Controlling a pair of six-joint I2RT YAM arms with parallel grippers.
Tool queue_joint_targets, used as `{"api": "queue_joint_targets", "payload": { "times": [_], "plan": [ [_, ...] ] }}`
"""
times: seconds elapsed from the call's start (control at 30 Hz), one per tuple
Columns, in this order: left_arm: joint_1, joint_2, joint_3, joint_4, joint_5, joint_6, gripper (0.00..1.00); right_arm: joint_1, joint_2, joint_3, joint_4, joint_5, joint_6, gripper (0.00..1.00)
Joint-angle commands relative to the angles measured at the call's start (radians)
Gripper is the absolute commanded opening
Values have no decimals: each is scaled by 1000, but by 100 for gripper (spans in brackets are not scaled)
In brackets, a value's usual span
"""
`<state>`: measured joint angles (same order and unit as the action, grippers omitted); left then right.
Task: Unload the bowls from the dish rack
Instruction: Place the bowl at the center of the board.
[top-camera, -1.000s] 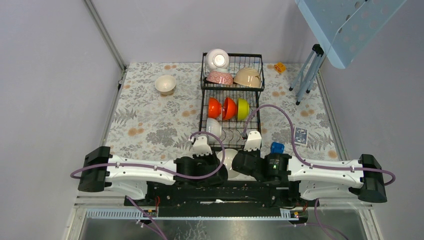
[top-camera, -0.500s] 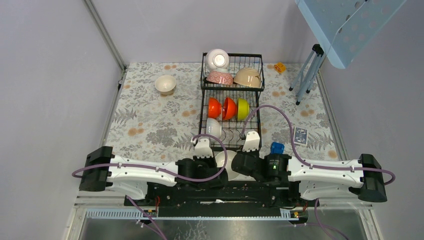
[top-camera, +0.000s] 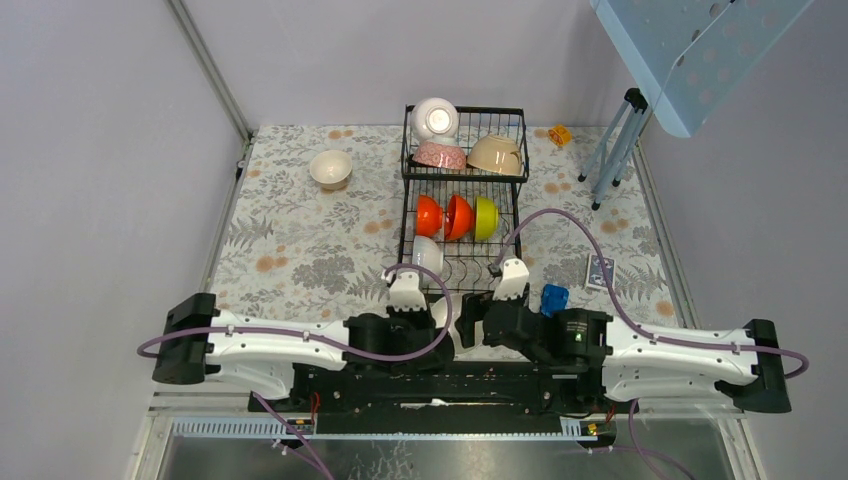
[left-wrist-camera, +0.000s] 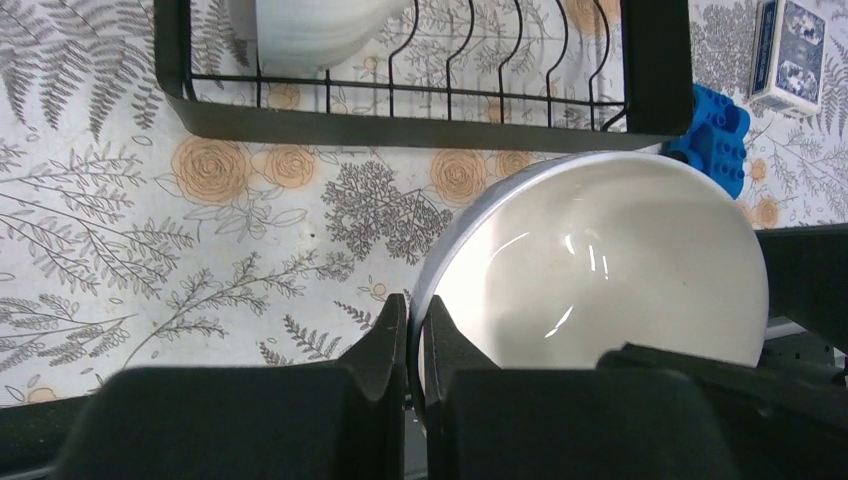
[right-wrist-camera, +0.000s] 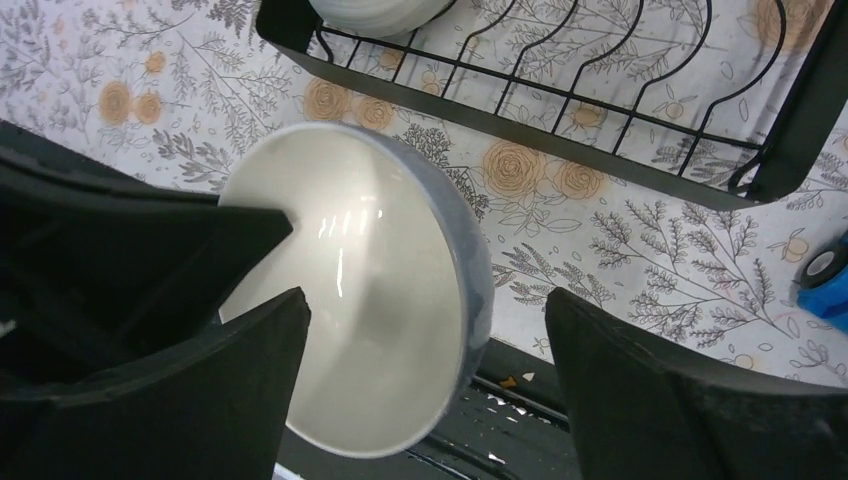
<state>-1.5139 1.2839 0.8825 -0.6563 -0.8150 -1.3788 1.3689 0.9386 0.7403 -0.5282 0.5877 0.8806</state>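
Note:
My left gripper should next move outward and to the left in the top view, then go down and let go of the white bowl beside the cream bowl, where the mat is empty.
A white bowl (left-wrist-camera: 600, 270) hangs tilted just in front of the dish rack (top-camera: 404, 228), between the two arms. My left gripper (left-wrist-camera: 415, 310) is shut on its rim, one finger inside and one outside. My right gripper (right-wrist-camera: 425, 300) stands open around the same white bowl (right-wrist-camera: 360, 280), fingers apart from it. The rack's upper basket holds a white bowl (top-camera: 435, 118), a pink bowl (top-camera: 440, 155) and a beige bowl (top-camera: 494, 153). On the lower tray stand two orange bowls (top-camera: 430, 215), a yellow-green bowl (top-camera: 486, 217) and a white bowl (top-camera: 427, 255). A cream bowl (top-camera: 331, 167) sits on the mat at far left.
A blue toy block (top-camera: 554, 297) lies right of the rack's front corner, with a small card box (top-camera: 599, 268) beyond it. A yellow toy (top-camera: 560, 133) and stool legs (top-camera: 612, 150) are at the far right. The rack's front bar (left-wrist-camera: 400, 125) is close ahead.
The left gripper closed on the white bowl's rim. The right gripper then opened and let go of it, and the right arm shifted slightly to the right.

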Motion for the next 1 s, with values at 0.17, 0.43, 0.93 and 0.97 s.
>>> {"api": "queue_joint_targets", "payload": {
  "times": [0.17, 0.43, 0.93, 0.97],
  "plan": [
    [96, -152, 60, 19, -92, 105, 0, 2, -163, 61, -46, -43, -92, 100],
    [366, -351, 64, -20, -53, 300, 0, 2, -368, -17, 88, -147, -312, 100],
    [1078, -322, 13, 197, 421, 445, 0, 2, -296, -244, 421, -220, -359, 100],
    [1124, -306, 5, 213, 450, 434, 0, 2, -291, -263, 442, -223, -351, 100]
  ]
}}
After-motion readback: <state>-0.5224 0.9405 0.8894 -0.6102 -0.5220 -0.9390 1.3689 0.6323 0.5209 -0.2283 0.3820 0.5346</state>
